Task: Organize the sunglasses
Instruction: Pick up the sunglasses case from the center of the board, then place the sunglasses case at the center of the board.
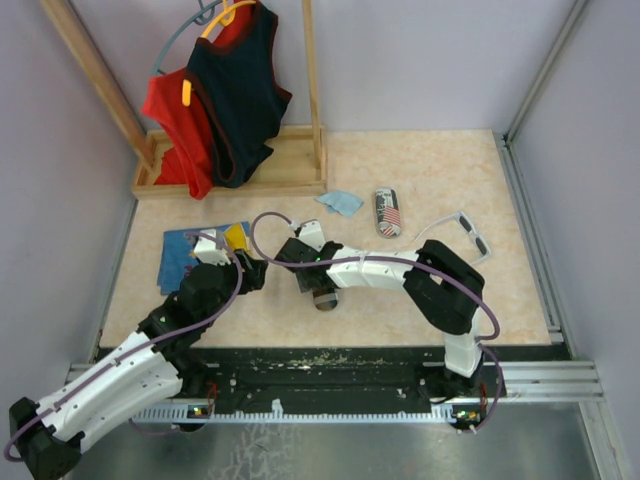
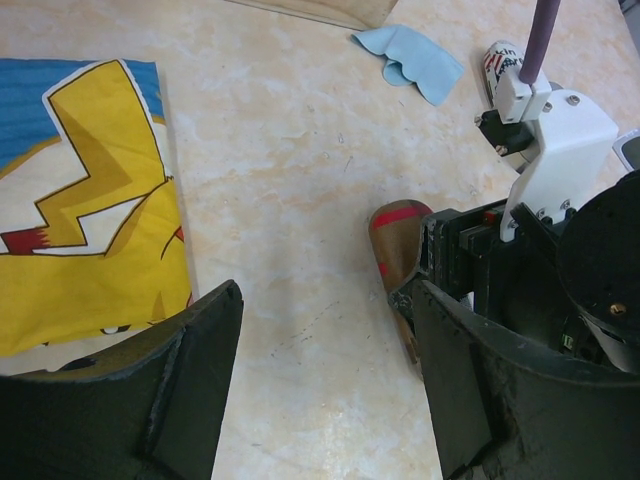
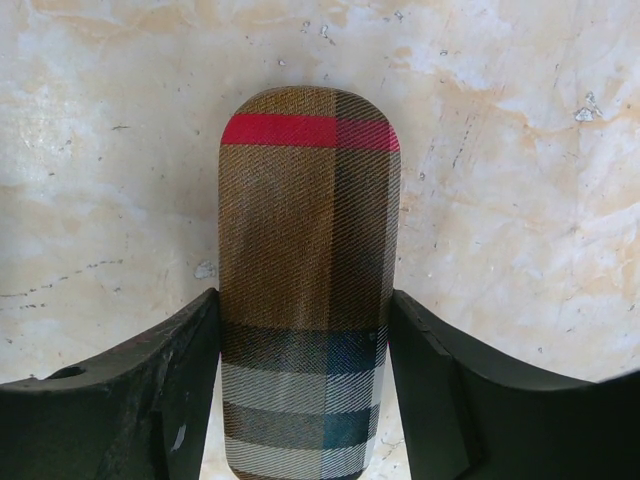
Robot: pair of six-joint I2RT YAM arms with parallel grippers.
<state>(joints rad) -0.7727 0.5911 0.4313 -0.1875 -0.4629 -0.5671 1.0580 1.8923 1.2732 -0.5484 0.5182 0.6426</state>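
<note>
Next, my right gripper shifts to the right in the top view and slightly back, then releases there, as the tabletop beside the plaid case is bare.
A white-grey pair of sunglasses (image 1: pixel 466 236) lies open on the table at the right, away from both grippers. My right gripper (image 3: pixel 305 302) points down over a brown plaid case (image 3: pixel 300 210) with a red band, which it holds just above the table. Both fingers press against the case's long sides. In the top view the right gripper (image 1: pixel 316 282) sits mid-table over the plaid case (image 1: pixel 326 299). My left gripper (image 2: pixel 325 300) is open over bare tabletop with nothing between its fingers. The plaid case (image 2: pixel 395 235) lies just beyond its right finger.
A flag-print case (image 1: pixel 387 212) and a light-blue cloth (image 1: pixel 340 203) lie behind the right arm. A blue and yellow cartoon-print cloth (image 1: pixel 200 250) lies left of the left gripper. A wooden rack (image 1: pixel 240 170) with red and navy tops hanging on it stands at the back left.
</note>
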